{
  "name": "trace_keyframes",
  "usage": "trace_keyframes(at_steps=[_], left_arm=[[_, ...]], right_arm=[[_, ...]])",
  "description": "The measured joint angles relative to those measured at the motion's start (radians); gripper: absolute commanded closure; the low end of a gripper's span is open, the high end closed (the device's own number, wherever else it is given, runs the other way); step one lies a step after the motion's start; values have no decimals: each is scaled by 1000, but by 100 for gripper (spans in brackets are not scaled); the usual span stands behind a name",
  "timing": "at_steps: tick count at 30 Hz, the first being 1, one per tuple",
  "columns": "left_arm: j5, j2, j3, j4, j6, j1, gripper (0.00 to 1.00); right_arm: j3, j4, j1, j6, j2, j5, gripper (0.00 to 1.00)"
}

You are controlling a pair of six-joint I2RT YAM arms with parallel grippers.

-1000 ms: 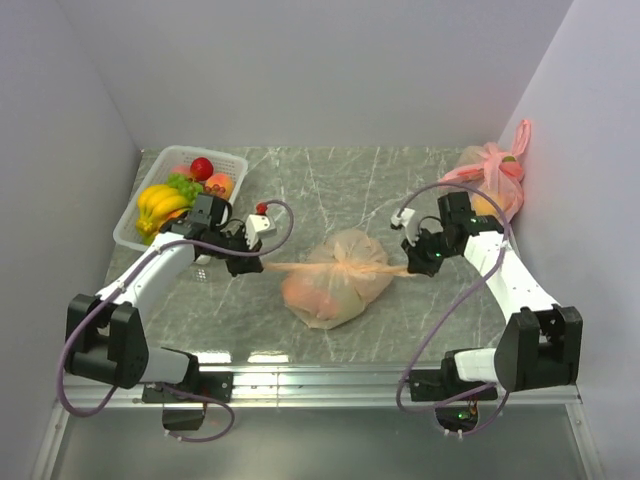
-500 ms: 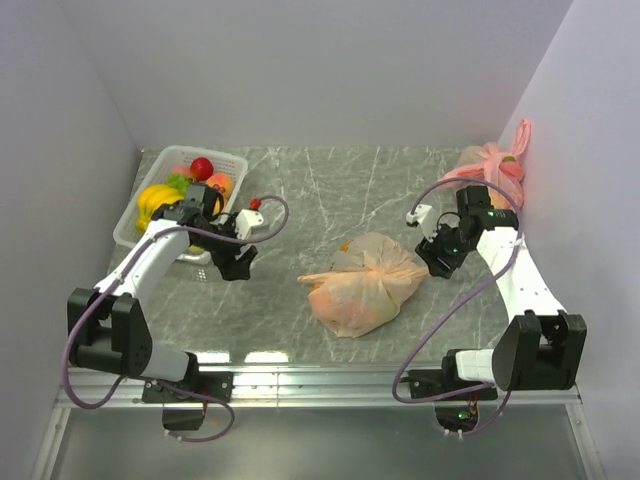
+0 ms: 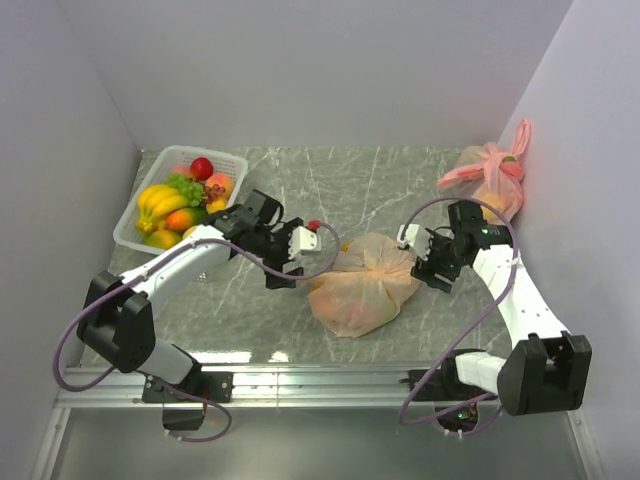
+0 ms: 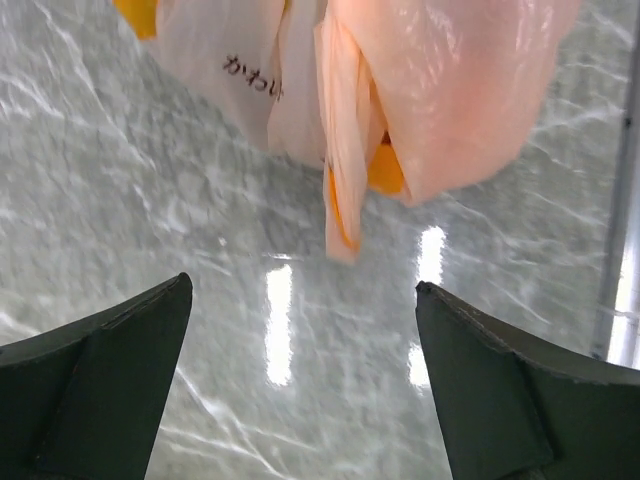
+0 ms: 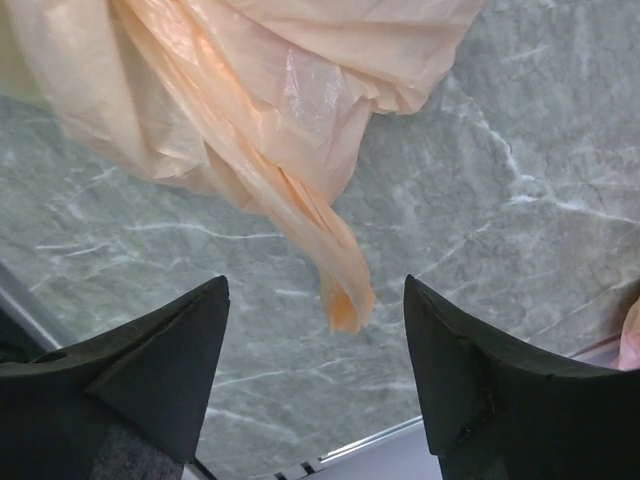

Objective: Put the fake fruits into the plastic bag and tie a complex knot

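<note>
My right gripper needs to move gently in toward the bag next and close around the bag's dangling handle end [image 5: 346,288], which already hangs free between its open fingers.
The peach-orange plastic bag [image 3: 360,295] lies mid-table, bulging, with orange shapes showing through it. Its knot [image 3: 373,263] sits on top, short ends sticking out to both sides. My left gripper [image 3: 283,272] is open just left of the bag. In the left wrist view one handle end [image 4: 343,215] hangs ahead of the left gripper [image 4: 302,285], untouched. My right gripper [image 3: 428,270] is open at the bag's right side. The other handle end [image 5: 338,285] dangles free between the right gripper's [image 5: 315,282] fingers. More fake fruits [image 3: 165,195] lie in the basket.
A white slotted basket [image 3: 128,232] with bananas, grapes and an apple stands at the back left. A pink tied bag [image 3: 490,178] rests against the right wall at the back. Walls close in on both sides, and a metal rail [image 3: 320,378] runs along the near edge.
Both grippers have opened and let go of the handle ends they were pulling. The bag slid a little right. The left arm then moved a short way toward the bag.
</note>
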Motion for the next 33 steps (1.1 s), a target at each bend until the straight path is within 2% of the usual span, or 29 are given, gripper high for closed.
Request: trace_keyframes(at_steps=[5, 9, 10, 11, 13, 15, 16, 18, 19, 20, 22, 23, 28, 30, 33], left_arm=[[-77, 9, -51, 115, 22, -89, 11], [-125, 45, -70, 202, 25, -146, 20], [-137, 56, -73, 225, 25, -157, 23], [-148, 69, -74, 248, 24, -166, 28], [-172, 97, -74, 292, 23, -180, 34], [-188, 125, -74, 327, 24, -190, 36], [-197, 142, -74, 342, 25, -196, 37], [-209, 165, -74, 363, 23, -205, 46], [-215, 175, -74, 372, 22, -211, 52], [-220, 182, -74, 379, 18, -216, 66], [-229, 187, -73, 386, 8, -225, 82], [-233, 189, -71, 387, -1, -228, 100], [-274, 192, -64, 394, -145, -217, 100], [-292, 187, -69, 411, -262, -189, 99], [-336, 132, -114, 475, -514, -122, 100]], right_arm=[[-26, 63, 2, -24, 43, 26, 34], [-42, 119, 2, -29, 65, 31, 45], [-44, 125, 2, -30, 67, 31, 50], [-45, 131, 2, -31, 68, 29, 52], [-45, 142, 4, -28, 69, 26, 54], [-45, 154, 4, -27, 71, 22, 57], [-45, 159, 4, -26, 74, 20, 62], [-45, 169, 5, -23, 80, 17, 69], [-45, 173, 5, -17, 84, 14, 78], [-45, 175, 5, -16, 87, 10, 86], [-44, 177, 5, -2, 97, 0, 100], [-43, 178, 6, 6, 101, -3, 100], [-43, 204, -1, 109, 105, -6, 100], [-43, 235, -13, 193, 105, -18, 100], [-44, 302, -36, 406, 94, -71, 100]])
